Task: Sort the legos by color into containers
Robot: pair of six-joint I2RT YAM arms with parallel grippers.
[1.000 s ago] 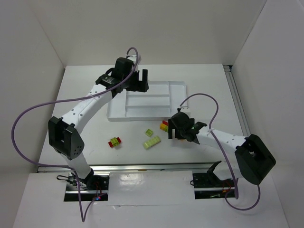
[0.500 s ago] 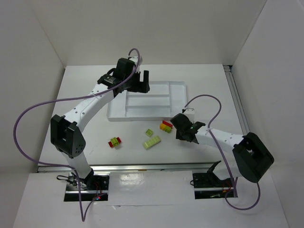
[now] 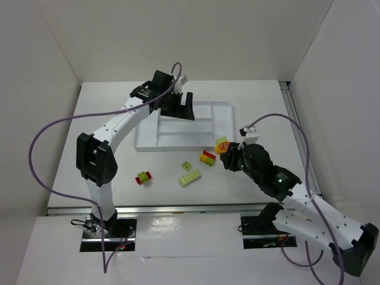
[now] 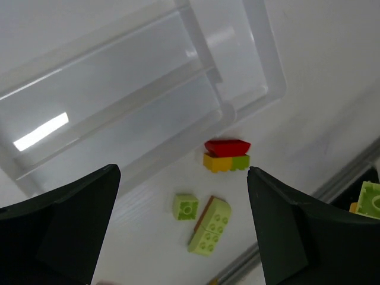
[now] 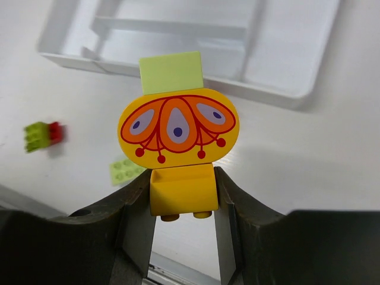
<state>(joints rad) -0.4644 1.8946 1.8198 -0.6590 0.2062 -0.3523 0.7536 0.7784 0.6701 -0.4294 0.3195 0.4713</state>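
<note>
My right gripper holds its yellow brick and should take it outward and down into the tray's far middle section (image 3: 202,111) to release it there, since that section is still empty.
My right gripper (image 5: 181,199) is shut on a small lego stack (image 5: 178,127): a yellow brick, an oval yellow plate printed in orange and red, and a light green brick (image 5: 171,72) on top. From above, the held stack (image 3: 222,144) hangs just off the white tray's (image 3: 224,114) near right corner. My left gripper (image 3: 180,105) hovers open and empty over the middle of the tray's back part. On the table lie a red-yellow-green stack (image 3: 207,157), a small green brick (image 3: 186,165), a long light green brick (image 3: 190,177) and a green-red-yellow stack (image 3: 143,177).
The tray's (image 4: 261,83) compartments that show hold nothing. In the left wrist view the red-yellow-green stack (image 4: 227,155) lies just outside the tray's corner, with the small green brick (image 4: 186,206) and the long green brick (image 4: 210,225) nearer. White walls enclose the table.
My right gripper has shut on the yellow-and-green stack and lifted it off the table, the arm swinging back and up. My left gripper has drifted slightly right over the tray.
</note>
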